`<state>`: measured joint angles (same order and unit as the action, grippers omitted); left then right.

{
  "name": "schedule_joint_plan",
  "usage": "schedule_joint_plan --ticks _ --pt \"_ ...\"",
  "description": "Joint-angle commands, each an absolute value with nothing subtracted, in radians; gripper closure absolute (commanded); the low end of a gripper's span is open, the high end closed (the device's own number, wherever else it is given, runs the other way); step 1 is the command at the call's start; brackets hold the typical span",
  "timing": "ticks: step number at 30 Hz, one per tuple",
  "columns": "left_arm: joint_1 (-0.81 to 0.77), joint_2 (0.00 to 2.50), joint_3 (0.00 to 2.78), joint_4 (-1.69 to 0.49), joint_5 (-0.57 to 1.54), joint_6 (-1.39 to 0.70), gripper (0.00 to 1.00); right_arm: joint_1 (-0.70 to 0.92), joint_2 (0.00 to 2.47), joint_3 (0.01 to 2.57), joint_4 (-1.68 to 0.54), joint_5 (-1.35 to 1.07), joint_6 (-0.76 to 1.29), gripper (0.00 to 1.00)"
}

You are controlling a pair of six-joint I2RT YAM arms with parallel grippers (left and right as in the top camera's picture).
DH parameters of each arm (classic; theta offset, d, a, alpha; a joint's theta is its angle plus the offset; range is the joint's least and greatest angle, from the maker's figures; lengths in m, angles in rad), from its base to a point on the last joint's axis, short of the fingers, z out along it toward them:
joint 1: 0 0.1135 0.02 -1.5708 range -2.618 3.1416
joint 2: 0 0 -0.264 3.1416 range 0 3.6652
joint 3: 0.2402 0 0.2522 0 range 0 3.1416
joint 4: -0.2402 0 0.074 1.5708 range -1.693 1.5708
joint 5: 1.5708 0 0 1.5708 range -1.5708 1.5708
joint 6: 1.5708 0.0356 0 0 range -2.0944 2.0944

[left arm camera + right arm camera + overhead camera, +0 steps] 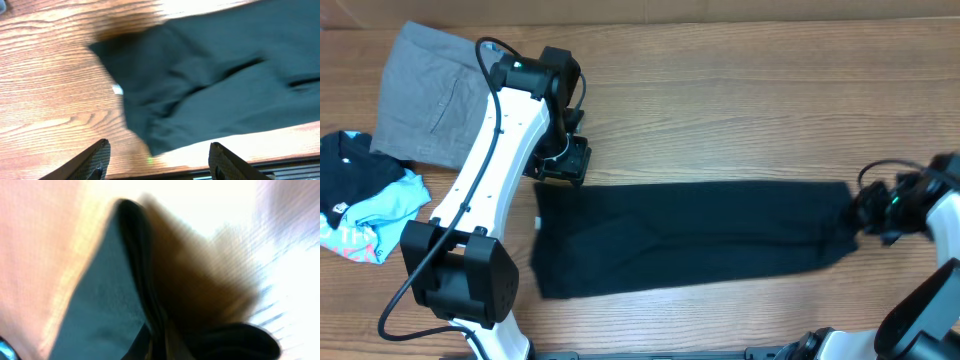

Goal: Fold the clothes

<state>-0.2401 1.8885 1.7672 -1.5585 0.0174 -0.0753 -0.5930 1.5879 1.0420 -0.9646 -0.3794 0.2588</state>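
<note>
My right gripper should move the pinched end of the shirt to the left in the overhead view, over the shirt's middle (pixel 694 235), because the shirt is still lying as a long piece of cloth.
The black T-shirt (pixel 690 235) lies on the wooden table as a long folded strip running left to right, its small white tag (pixel 538 222) at the left end. In the left wrist view the shirt (pixel 215 85) fills the upper right, the tag (pixel 117 90) at its edge. My left gripper (pixel 563 165) is open and empty just above the shirt's upper left corner; its fingers (pixel 157 160) show wide apart over bare wood. My right gripper (pixel 865 208) is shut on the shirt's right end; the blurred right wrist view shows the cloth (pixel 105 305) pinched at the jaws (pixel 160 340).
Folded grey trousers (pixel 425 95) lie at the back left. A black and light-blue printed garment (pixel 360 195) lies at the left edge. The table's front edge (pixel 240 165) shows just beyond the shirt in the left wrist view.
</note>
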Motion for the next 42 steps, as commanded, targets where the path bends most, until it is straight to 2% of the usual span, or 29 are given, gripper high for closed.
schedule_joint_plan --ticks 1,9,16,22,28,29,31,32,40,42 --pt "-0.233 1.876 1.785 -1.560 0.014 -0.067 0.35 -0.590 1.584 1.181 -1.000 -0.353 0.261 0.96" --pt "-0.233 1.876 1.785 -1.553 0.015 -0.067 0.35 -0.451 1.584 1.234 -1.111 -0.337 0.253 0.96" --pt "-0.233 1.876 1.785 -1.546 0.019 -0.067 0.35 -0.137 1.584 1.231 -1.150 -0.337 0.270 0.96" --pt "-0.233 1.876 1.785 -1.546 0.018 -0.067 0.34 0.144 1.584 1.205 -1.106 -0.246 0.405 0.96" --pt "-0.234 1.876 1.785 -1.542 0.019 -0.067 0.34 0.311 1.584 1.154 -1.014 -0.217 0.551 0.95" --pt "-0.234 1.876 1.785 -1.542 0.019 -0.067 0.33 0.328 1.584 1.145 -0.997 -0.217 0.567 0.90" --pt "-0.234 1.876 1.785 -1.543 0.019 -0.067 0.32 0.356 1.584 1.129 -0.962 -0.218 0.581 0.62" --pt "-0.234 1.876 1.785 -1.543 0.019 -0.068 0.30 0.363 1.584 1.127 -0.949 -0.217 0.580 0.53" --pt "-0.234 1.876 1.753 -1.548 0.020 -0.117 0.24 0.309 1.547 1.161 -0.977 -0.171 0.529 0.51" --pt "-0.234 1.876 1.724 -1.546 0.028 -0.128 0.23 0.265 1.543 1.160 -1.007 -0.141 0.535 0.54"
